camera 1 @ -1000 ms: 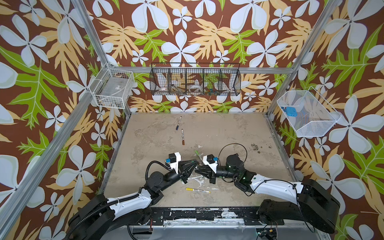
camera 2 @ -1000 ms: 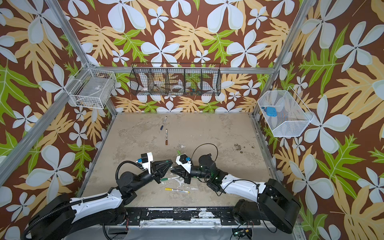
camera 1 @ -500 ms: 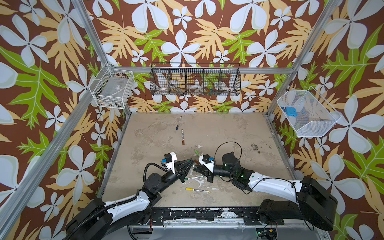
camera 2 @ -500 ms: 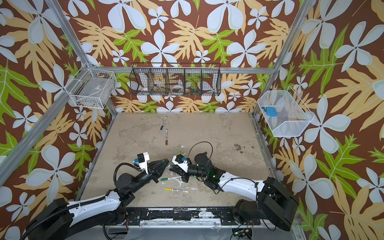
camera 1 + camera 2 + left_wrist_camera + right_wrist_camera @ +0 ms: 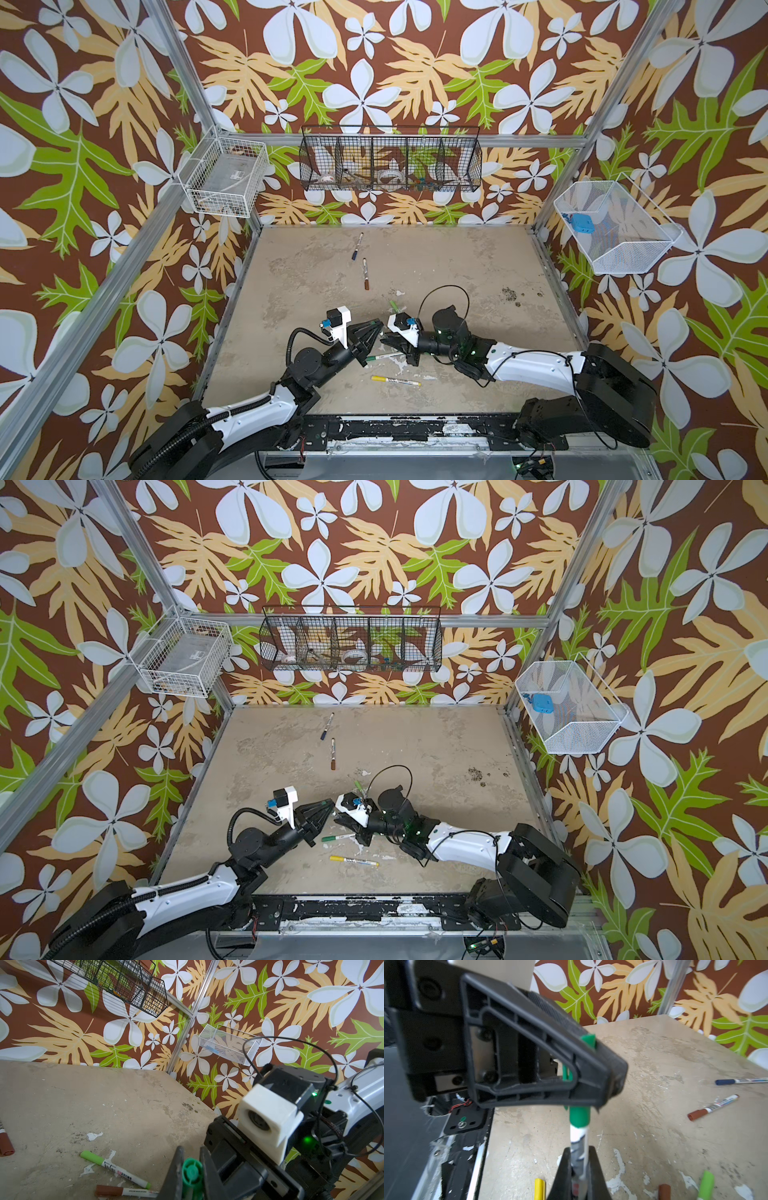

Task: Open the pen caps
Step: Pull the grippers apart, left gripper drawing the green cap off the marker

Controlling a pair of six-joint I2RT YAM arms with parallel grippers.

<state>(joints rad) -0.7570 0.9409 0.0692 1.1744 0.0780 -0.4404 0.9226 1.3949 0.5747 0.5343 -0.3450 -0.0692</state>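
My right gripper pulls away from the green cap (image 5: 192, 1169) next, swings outward and lowers to release near the dark specks, as bare tabletop lies below it.
My left gripper (image 5: 191, 1159) is shut on a green pen cap (image 5: 192, 1169), which shows end-on between its fingers. In the right wrist view that cap (image 5: 579, 1116) sits on a white marker barrel (image 5: 578, 1138). My right gripper (image 5: 578, 1153) is shut on the barrel a short way from the cap. In a top view the marker (image 5: 384, 356) lies crosswise low over the front middle of the table. My left gripper (image 5: 368, 361) is at its green end and my right gripper (image 5: 403, 356) at its white end. Cap and barrel look joined.
Capped markers lie on the table: blue (image 5: 356, 247) and brown (image 5: 365, 274) toward the back, light green (image 5: 392, 305) beside the right wrist, yellow (image 5: 395, 380) near the front rail. Another brown-capped marker (image 5: 124, 1190) lies by the light green one. Wire baskets (image 5: 390, 164) hang on the walls.
Both grippers have shifted slightly to the left together, carrying the green marker with them. Both grips are unchanged.
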